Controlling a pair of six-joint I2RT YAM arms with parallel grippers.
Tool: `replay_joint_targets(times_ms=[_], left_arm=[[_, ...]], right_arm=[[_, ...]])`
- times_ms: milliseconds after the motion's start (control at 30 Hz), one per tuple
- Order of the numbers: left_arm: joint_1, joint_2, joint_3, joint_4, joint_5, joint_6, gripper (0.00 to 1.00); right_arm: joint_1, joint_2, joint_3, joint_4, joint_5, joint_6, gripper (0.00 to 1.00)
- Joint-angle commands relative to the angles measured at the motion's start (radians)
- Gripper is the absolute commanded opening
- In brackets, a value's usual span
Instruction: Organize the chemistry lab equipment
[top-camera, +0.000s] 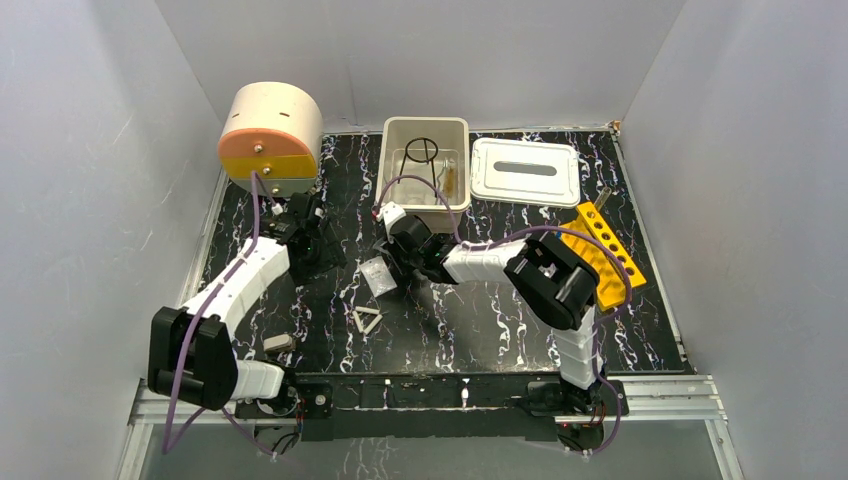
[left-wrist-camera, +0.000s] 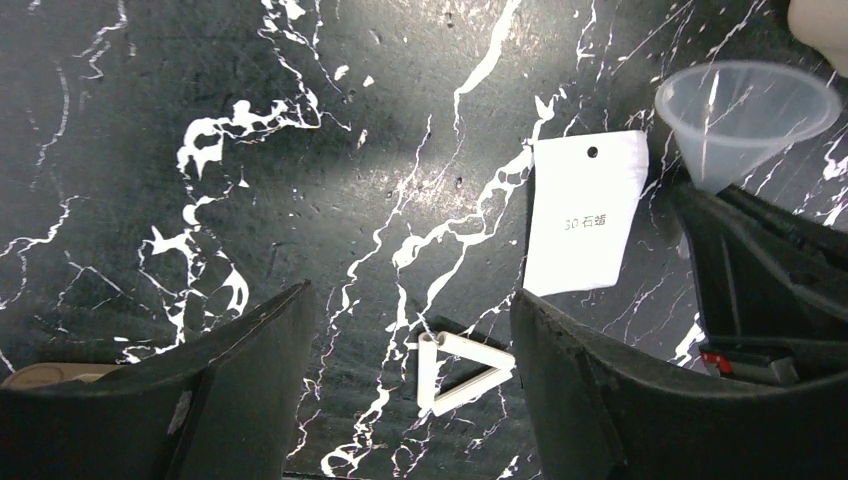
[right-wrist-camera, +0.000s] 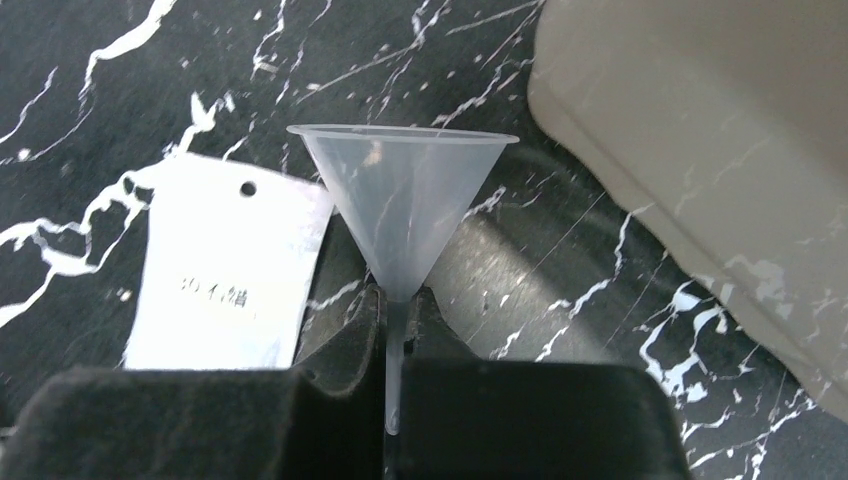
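Note:
I need to lift my right gripper outward over the bin's near side next, because that side is in the way, and then lower the funnel inside beside the black wire ring.
My right gripper (right-wrist-camera: 398, 300) is shut on the stem of a clear grey funnel (right-wrist-camera: 400, 215) and holds it upright just above the table; the top view shows the gripper (top-camera: 395, 245) in front of the bin. A clear packet with a white label (right-wrist-camera: 225, 275) lies just left of it, also in the top view (top-camera: 378, 275). My left gripper (left-wrist-camera: 410, 295) is open and empty above the table, with the white triangle frame (left-wrist-camera: 428, 370) seen on the table between its fingers. The packet (left-wrist-camera: 585, 215) and the funnel (left-wrist-camera: 745, 115) show to its right. The yellow tube rack (top-camera: 605, 255) lies at the right.
A beige bin (top-camera: 428, 195) at the back holds a black wire ring and thin rods. Its lid (top-camera: 525, 170) lies to the right. The beige-and-orange drum (top-camera: 270, 135) stands at the back left. A small grey-brown object (top-camera: 278, 343) lies near the left arm's base.

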Motion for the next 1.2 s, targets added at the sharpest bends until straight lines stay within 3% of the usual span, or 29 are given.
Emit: replay_joint_targets(times_ms=[0, 233, 467, 633, 867, 1167], left_arm=[[0.008, -0.074, 0.056, -0.045, -0.069, -0.027, 0.70], [0.009, -0.104, 0.033, -0.033, -0.087, -0.046, 0.70], [0.009, -0.099, 0.028, 0.003, -0.017, -0.026, 0.70], [0.008, -0.083, 0.030, 0.016, 0.016, -0.015, 0.70], [0.009, -0.057, 0.035, 0.018, 0.032, 0.002, 0.70], [0.009, -0.030, 0.038, 0.024, 0.043, 0.013, 0.71]], right_arm=[[0.003, -0.125, 0.018, -0.039, -0.069, 0.025, 0.00], [-0.037, -0.308, 0.064, -0.047, -0.135, 0.079, 0.00], [-0.148, -0.361, 0.198, -0.130, -0.052, 0.162, 0.00], [-0.230, -0.273, 0.346, -0.278, -0.001, 0.220, 0.00], [-0.242, -0.097, 0.516, -0.403, 0.010, 0.198, 0.00], [-0.253, 0.058, 0.615, -0.486, -0.064, 0.205, 0.00]])
